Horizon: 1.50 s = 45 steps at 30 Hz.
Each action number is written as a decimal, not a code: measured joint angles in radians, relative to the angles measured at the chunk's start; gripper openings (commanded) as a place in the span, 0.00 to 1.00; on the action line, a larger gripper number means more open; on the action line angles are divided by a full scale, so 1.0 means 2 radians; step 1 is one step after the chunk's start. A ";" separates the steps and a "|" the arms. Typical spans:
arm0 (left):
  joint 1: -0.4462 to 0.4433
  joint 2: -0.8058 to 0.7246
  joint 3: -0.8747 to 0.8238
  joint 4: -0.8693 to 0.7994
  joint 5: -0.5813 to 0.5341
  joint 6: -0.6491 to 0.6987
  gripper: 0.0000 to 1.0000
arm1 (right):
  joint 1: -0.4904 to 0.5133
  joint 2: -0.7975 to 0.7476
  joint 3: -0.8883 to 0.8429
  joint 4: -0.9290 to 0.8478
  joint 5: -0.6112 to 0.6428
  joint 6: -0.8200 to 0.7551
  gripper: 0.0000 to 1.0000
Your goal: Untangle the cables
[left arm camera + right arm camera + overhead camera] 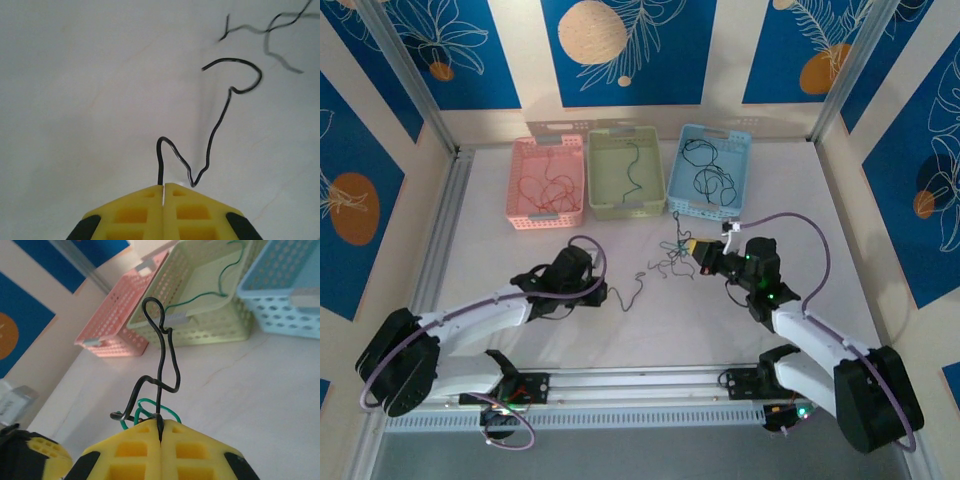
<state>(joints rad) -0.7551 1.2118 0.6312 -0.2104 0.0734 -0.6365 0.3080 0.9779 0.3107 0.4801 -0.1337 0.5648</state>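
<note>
My left gripper lifts up and outward over the blue basket [706,176] next and releases the curly wire, since the basket stands outward and holds black wires like mine.
A small clump of black and green cables [669,262] lies on the white table between the arms. My right gripper [696,247] is at the clump's right side, shut on a kinked black wire [163,352] that stands up from its yellow fingertips [160,426]. A green loop [148,405] sits tangled just in front of them. My left gripper [604,293] is low over the table to the left, shut [164,186] on the end of a loose curly black wire [220,114]. That wire trails right toward the clump [272,30].
Three baskets stand in a row at the back: pink [550,222] holding red wires, green [626,210] holding a green wire, blue [705,212] holding black wires. In the right wrist view the green basket [200,325] is straight ahead. An aluminium rail runs along the near edge.
</note>
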 measured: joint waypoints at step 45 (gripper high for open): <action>0.034 0.664 0.878 -0.042 0.012 0.043 0.62 | -0.079 -0.029 -0.047 -0.037 0.050 0.075 0.00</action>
<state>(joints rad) -0.6872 2.5389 2.3878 -0.2943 0.0971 -0.5495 0.1501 0.9203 0.2165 0.4061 -0.0330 0.7151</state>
